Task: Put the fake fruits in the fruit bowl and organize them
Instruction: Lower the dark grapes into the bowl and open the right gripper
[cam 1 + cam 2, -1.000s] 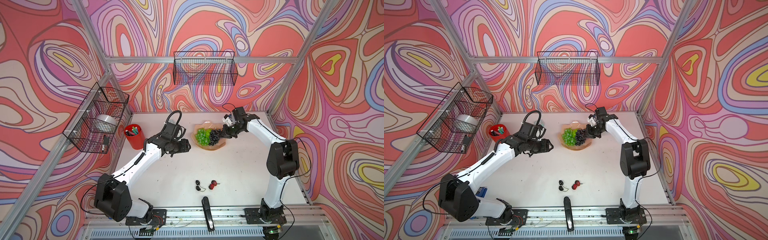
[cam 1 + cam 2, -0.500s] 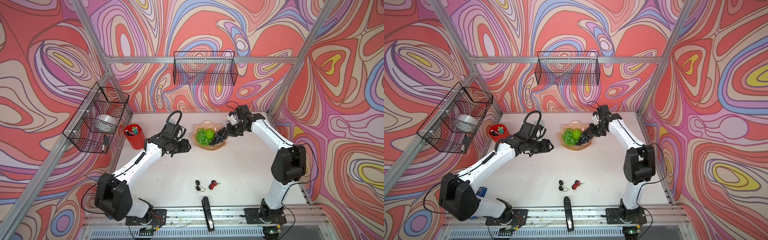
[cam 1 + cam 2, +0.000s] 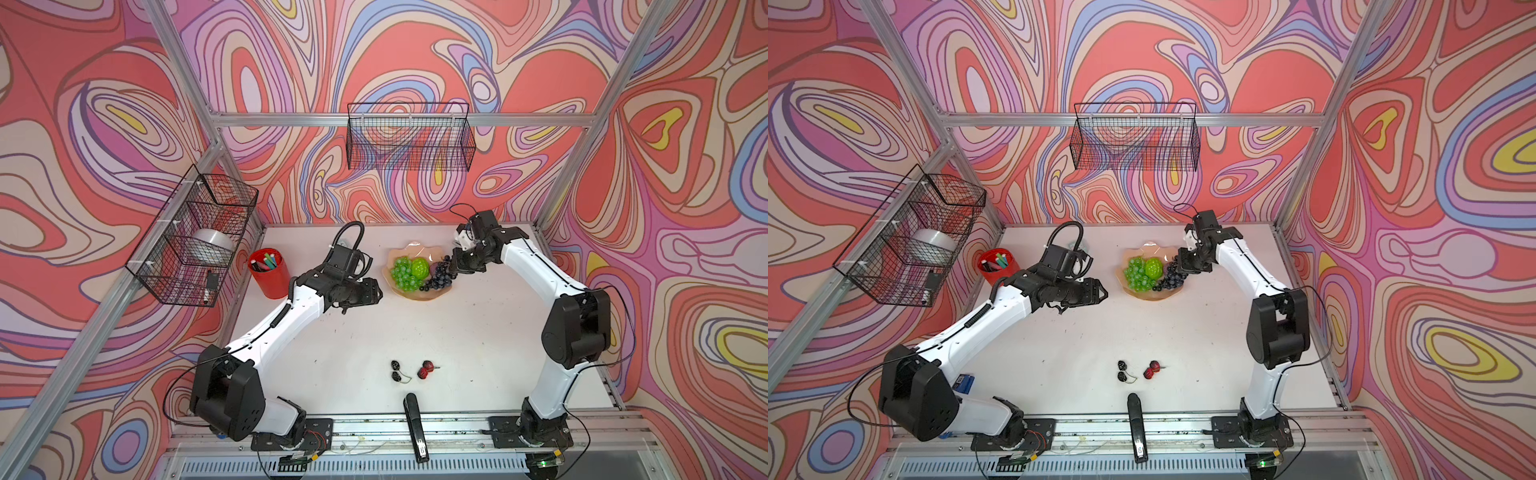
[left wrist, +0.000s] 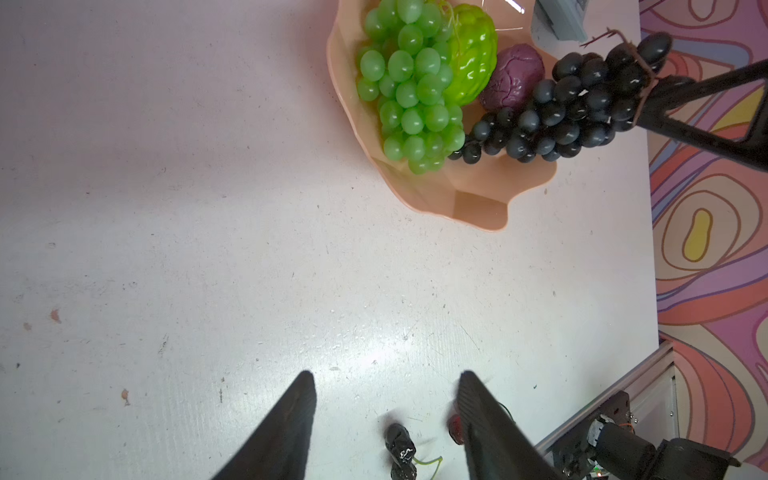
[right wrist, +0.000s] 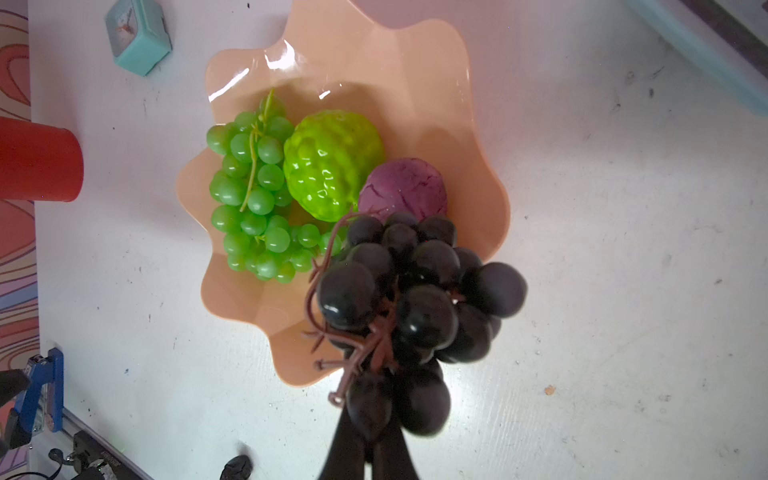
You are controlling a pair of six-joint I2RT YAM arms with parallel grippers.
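My right gripper is still to the right of the bowl, so my right gripper will next move toward the green grape bunch and down to let go of the purple grape bunch's stem over the bowl.
The peach-pink fruit bowl holds a green grape bunch, a lime-green ball and a mauve ball. My right gripper is shut on the stem end of the dark purple grape bunch. The bunch hangs tilted over the bowl's right rim with its tip inside. My left gripper hovers open and empty left of the bowl. A black berry pair and a red berry pair lie on the table near the front.
A red cup with markers stands left of my left arm. Black wire baskets hang on the back wall and the left wall. A black stapler-like bar lies at the front edge. A small teal clock sits left of the bowl, toward the back.
My right arm has drawn back to the right with the dark grape bunch, uncovering the lime-green ball. The left arm has not moved.
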